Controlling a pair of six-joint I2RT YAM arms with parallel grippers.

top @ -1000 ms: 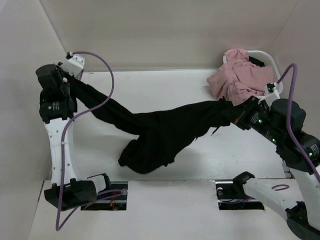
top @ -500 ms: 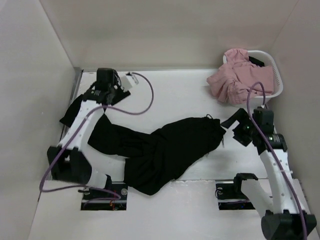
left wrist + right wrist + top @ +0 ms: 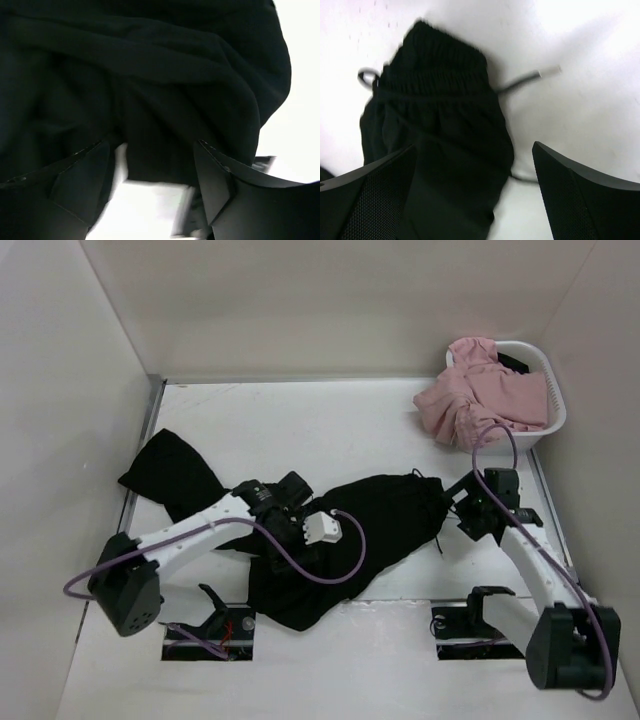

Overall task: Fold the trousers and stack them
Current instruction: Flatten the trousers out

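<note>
My right gripper should next move down and to the left in the top view to close, because the waistband's near edge point(image 3: 440, 514) point(image 3: 499, 124) is below it and to that side.
Black trousers point(image 3: 380, 520) lie crumpled across the table, one leg reaching the left wall and a fold hanging over the front edge. My left gripper point(image 3: 290, 525) hovers low over their middle. In the left wrist view it point(image 3: 152, 172) is open, with dark cloth point(image 3: 150, 75) filling the view and a fold's edge lying between the fingers point(image 3: 80, 182). My right gripper point(image 3: 456, 508) is at the trousers' right end. There it point(image 3: 475, 200) stands wide open over the gathered waistband point(image 3: 445, 125) and its drawstring point(image 3: 530, 77).
A white basket point(image 3: 556, 420) at the back right corner holds pink clothes point(image 3: 480, 395) that spill over its left rim. White walls close in the left, back and right sides. Two cut-outs sit in the front ledge by the arm bases.
Both grippers have let go of the trousers, which were stretched between them and now lie on the table. The left arm swung from the back left to the middle; the right drew in.
</note>
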